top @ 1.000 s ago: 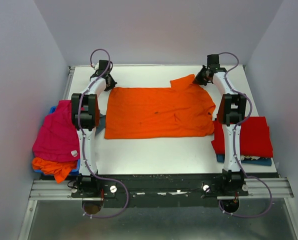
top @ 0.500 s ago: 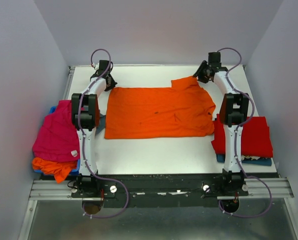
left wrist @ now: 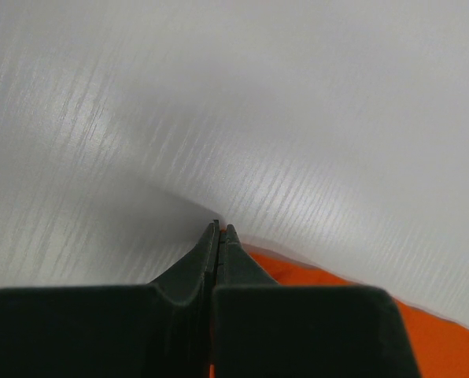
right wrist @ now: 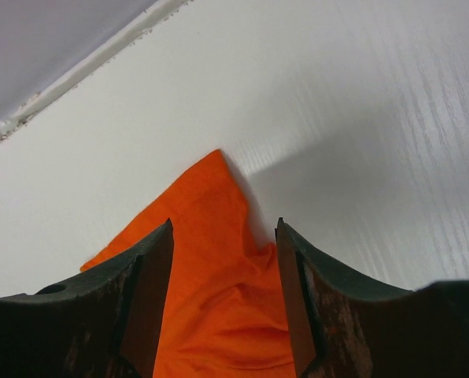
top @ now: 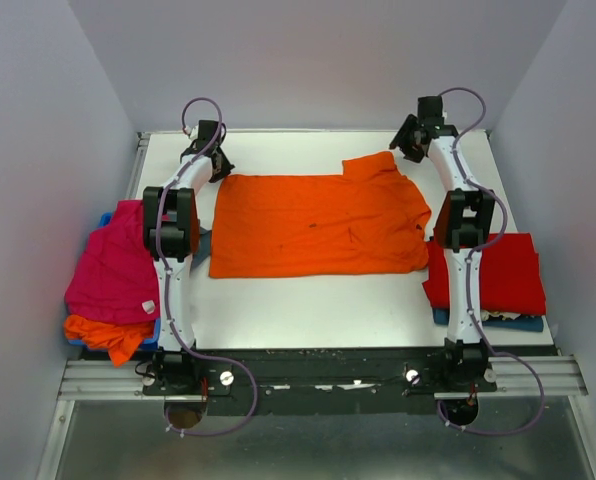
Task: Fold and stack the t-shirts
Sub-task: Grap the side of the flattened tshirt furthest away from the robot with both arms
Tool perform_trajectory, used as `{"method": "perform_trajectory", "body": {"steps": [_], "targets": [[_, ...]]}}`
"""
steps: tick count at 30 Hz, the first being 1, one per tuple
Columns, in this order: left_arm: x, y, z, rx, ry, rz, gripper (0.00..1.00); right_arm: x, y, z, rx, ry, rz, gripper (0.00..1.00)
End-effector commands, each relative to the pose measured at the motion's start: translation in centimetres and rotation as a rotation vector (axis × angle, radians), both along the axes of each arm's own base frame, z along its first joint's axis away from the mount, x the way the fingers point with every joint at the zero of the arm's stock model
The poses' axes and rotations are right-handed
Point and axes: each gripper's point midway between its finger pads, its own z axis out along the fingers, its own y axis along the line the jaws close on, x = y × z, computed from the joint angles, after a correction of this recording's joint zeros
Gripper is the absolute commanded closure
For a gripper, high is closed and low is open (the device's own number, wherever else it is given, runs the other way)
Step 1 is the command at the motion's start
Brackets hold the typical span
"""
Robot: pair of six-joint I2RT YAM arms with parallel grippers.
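My right gripper lowers and draws slightly back onto the puckered edge at the sleeve's base [top: 400, 174] [right wrist: 259, 257] next, because cloth there lies ungripped between its open fingers.
A bright orange t-shirt [top: 318, 225] lies spread flat on the middle of the white table [top: 308, 300]. My left gripper [top: 218, 166] sits at its far left corner. In the left wrist view its jaws [left wrist: 220, 227] are shut, with orange cloth [left wrist: 313, 276] beside them and a sliver of orange showing between them. My right gripper [top: 408, 146] stands open just beyond the shirt's far right sleeve [top: 370, 164]. In the right wrist view that sleeve's tip [right wrist: 215, 205] lies loose on the table between the spread fingers [right wrist: 224, 222], gripped by neither.
A loose pile with a magenta t-shirt [top: 113, 265] over an orange one [top: 103, 335] sits in a blue bin at the table's left edge. A folded red t-shirt [top: 498, 270] lies on a blue one [top: 513, 322] at the right edge. The back wall is close behind both grippers.
My right gripper has opened, let go of the orange sleeve and drawn back toward the far wall. The sleeve has settled flat. The left arm has not moved.
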Motion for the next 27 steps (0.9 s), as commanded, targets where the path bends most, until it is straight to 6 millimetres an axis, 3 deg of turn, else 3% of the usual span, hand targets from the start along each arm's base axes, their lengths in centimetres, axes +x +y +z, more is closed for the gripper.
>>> {"method": "perform_trajectory", "body": {"steps": [1,6,7,8,15,19,23,25,27], "targets": [[-1.2,-0.1,-0.5,0.01,0.043,-0.015,1.0,-0.9,0.1,-2.2,-0.004,0.067,0.019,0.37],[-1.2,-0.3,-0.6,0.006,0.045,-0.022,1.0,-1.2,0.5,-2.1,0.005,0.047,0.046,0.38],[-1.2,-0.3,-0.6,0.005,0.045,-0.023,1.0,-1.3,0.7,-2.0,0.004,0.04,0.062,0.33],[-1.2,-0.3,-0.6,0.005,0.045,-0.026,1.0,-1.2,1.2,-1.7,0.013,0.022,0.09,0.0],[-1.1,-0.5,-0.6,-0.001,0.041,-0.034,1.0,-2.2,0.6,-3.3,0.042,0.09,0.069,0.0],[-1.1,-0.5,-0.6,-0.004,0.039,-0.037,1.0,-2.3,0.8,-2.9,0.048,0.075,0.09,0.0],[-1.0,-0.5,-0.6,-0.01,0.038,-0.037,1.0,-2.6,3.1,-3.1,0.118,0.039,0.234,0.0],[-0.9,-0.5,-0.6,-0.012,0.035,-0.037,1.0,-2.2,3.1,-3.3,0.112,0.053,0.254,0.0],[-1.0,-0.4,-0.7,-0.014,0.038,-0.036,1.0,-1.9,3.5,-2.9,0.119,0.049,0.286,0.08]]}}
